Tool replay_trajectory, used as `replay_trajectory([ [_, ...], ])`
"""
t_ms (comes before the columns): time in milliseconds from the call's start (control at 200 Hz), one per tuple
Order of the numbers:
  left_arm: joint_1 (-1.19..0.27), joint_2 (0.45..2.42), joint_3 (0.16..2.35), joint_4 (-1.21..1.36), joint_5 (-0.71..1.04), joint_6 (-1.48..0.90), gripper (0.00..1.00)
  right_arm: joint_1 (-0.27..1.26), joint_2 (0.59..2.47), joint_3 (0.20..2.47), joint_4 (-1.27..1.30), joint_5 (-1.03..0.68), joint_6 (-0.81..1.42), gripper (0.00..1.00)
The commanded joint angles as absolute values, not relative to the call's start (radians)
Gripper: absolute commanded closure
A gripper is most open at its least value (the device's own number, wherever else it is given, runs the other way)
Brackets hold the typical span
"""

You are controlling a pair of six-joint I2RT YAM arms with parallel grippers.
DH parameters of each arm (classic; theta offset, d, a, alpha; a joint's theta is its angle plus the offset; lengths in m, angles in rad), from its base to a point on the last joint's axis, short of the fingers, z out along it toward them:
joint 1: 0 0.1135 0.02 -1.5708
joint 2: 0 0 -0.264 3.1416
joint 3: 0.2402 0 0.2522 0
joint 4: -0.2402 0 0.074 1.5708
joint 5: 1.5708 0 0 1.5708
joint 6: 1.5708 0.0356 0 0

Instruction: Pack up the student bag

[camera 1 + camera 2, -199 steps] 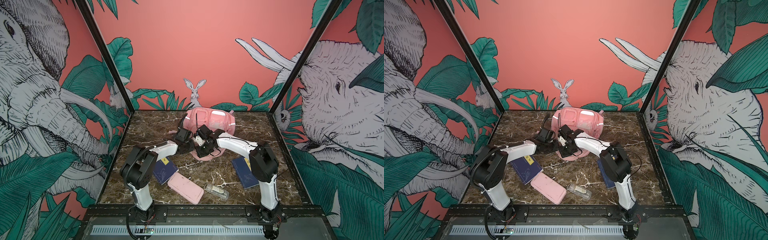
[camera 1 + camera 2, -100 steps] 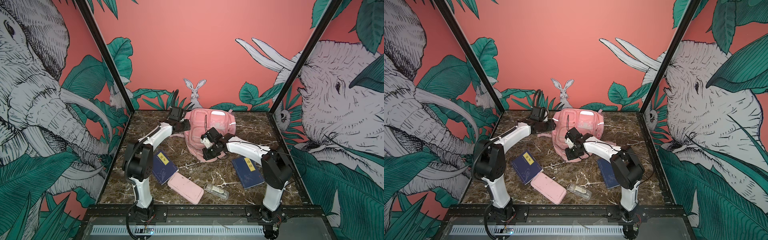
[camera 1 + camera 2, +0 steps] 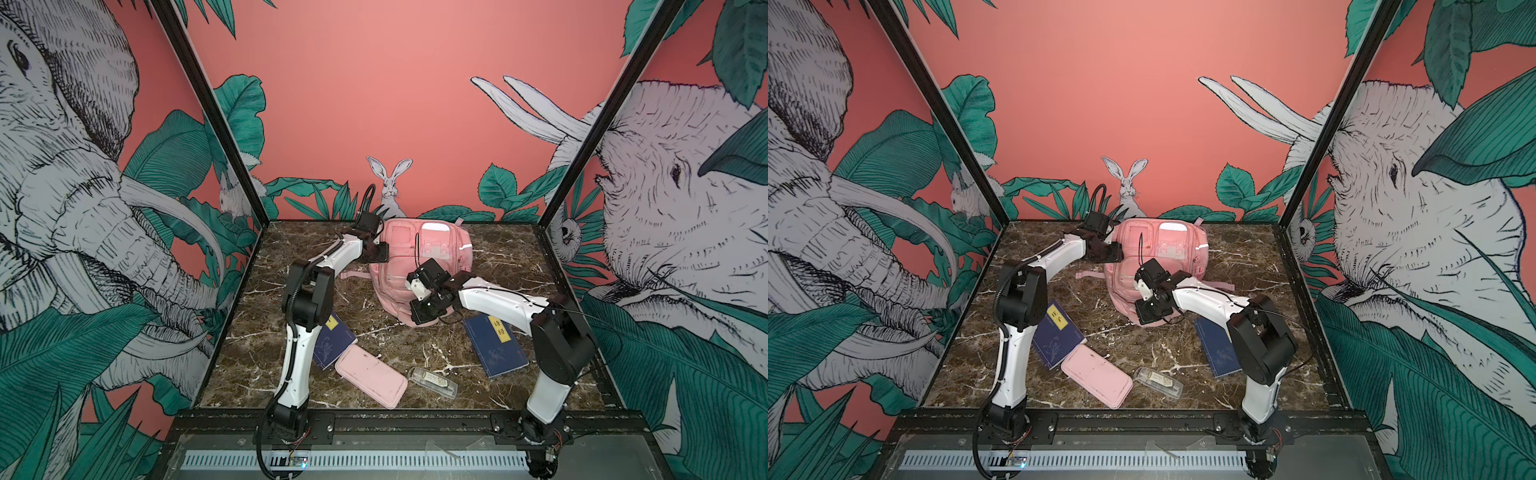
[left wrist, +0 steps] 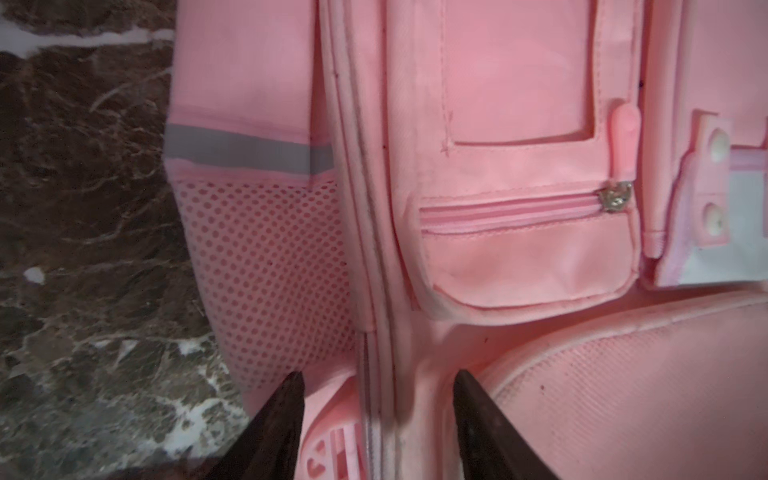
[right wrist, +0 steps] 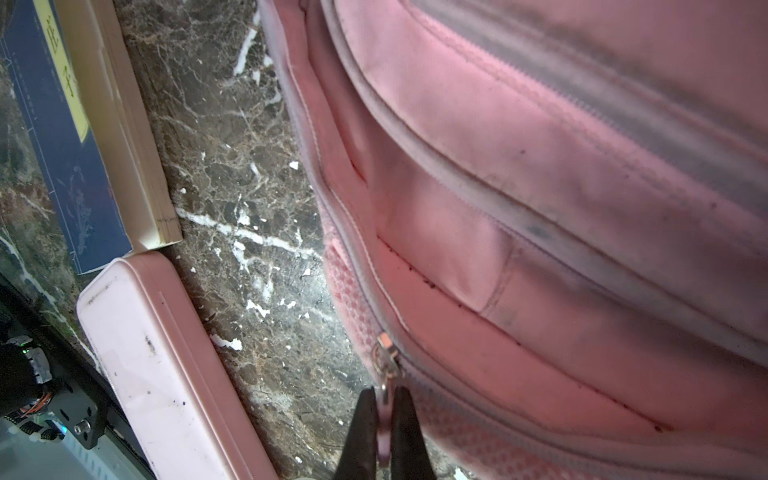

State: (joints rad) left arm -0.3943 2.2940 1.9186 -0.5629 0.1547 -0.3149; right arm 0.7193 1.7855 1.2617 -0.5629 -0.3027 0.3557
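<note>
The piped side seam [image 4: 380,404] beside the mesh pocket [image 4: 266,282] already runs between my left gripper's fingers, so next the gripper lowers slightly and closes its fingers onto that seam.
The student bag [image 3: 432,249] [image 3: 1167,247] is a large pink backpack lying at the back middle of the marble table. My left gripper [image 3: 383,254] [image 3: 1116,252] is at the bag's left side. In the left wrist view it [image 4: 378,378] stands open, its jaws either side of a zip seam [image 4: 376,291] beside the mesh pocket [image 4: 266,282], holding nothing. My right gripper [image 3: 418,319] [image 3: 1143,321] is at the bag's front edge. In the right wrist view it [image 5: 384,395] is shut on the pull of a zip slider [image 5: 384,357] on the student bag [image 5: 540,208].
Two blue books lie on the table, one by the left arm [image 3: 334,345] [image 5: 62,158] and one by the right arm [image 3: 494,345]. A flat pink pencil pouch [image 3: 371,376] [image 5: 166,365] and a clear plastic case [image 3: 432,382] lie near the front edge.
My left gripper has swung from the bag's front to its back left side and opened. My right gripper, still shut, has drawn toward the front, and the bag stretches further forward.
</note>
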Motion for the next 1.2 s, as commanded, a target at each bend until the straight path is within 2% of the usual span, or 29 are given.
replay_trajectory([
  [0, -0.385, 2.309, 1.952, -0.575, 0.215, -0.325, 0.43, 0.720, 1.752, 1.252, -0.560, -0.311, 0.356, 1.00],
  [50, -0.378, 2.311, 1.934, -0.552, 0.230, -0.342, 0.50, 0.719, 1.756, 1.257, -0.560, -0.314, 0.358, 1.00],
  [120, -0.365, 2.289, 1.872, -0.488, 0.243, -0.379, 0.73, 0.720, 1.762, 1.265, -0.563, -0.316, 0.357, 1.00],
  [190, -0.348, 2.267, 1.819, -0.435, 0.259, -0.420, 0.87, 0.720, 1.769, 1.274, -0.570, -0.319, 0.356, 1.00],
  [315, -0.324, 2.251, 1.783, -0.416, 0.275, -0.443, 1.00, 0.721, 1.776, 1.288, -0.579, -0.316, 0.352, 1.00],
  [725, -0.181, 2.020, 1.390, -0.131, 0.209, -0.647, 1.00, 0.747, 1.816, 1.386, -0.628, -0.345, 0.327, 1.00],
  [1195, -0.183, 1.996, 1.291, 0.002, 0.267, -0.794, 1.00, 0.863, 2.004, 1.586, -0.634, -0.386, 0.365, 1.00],
])
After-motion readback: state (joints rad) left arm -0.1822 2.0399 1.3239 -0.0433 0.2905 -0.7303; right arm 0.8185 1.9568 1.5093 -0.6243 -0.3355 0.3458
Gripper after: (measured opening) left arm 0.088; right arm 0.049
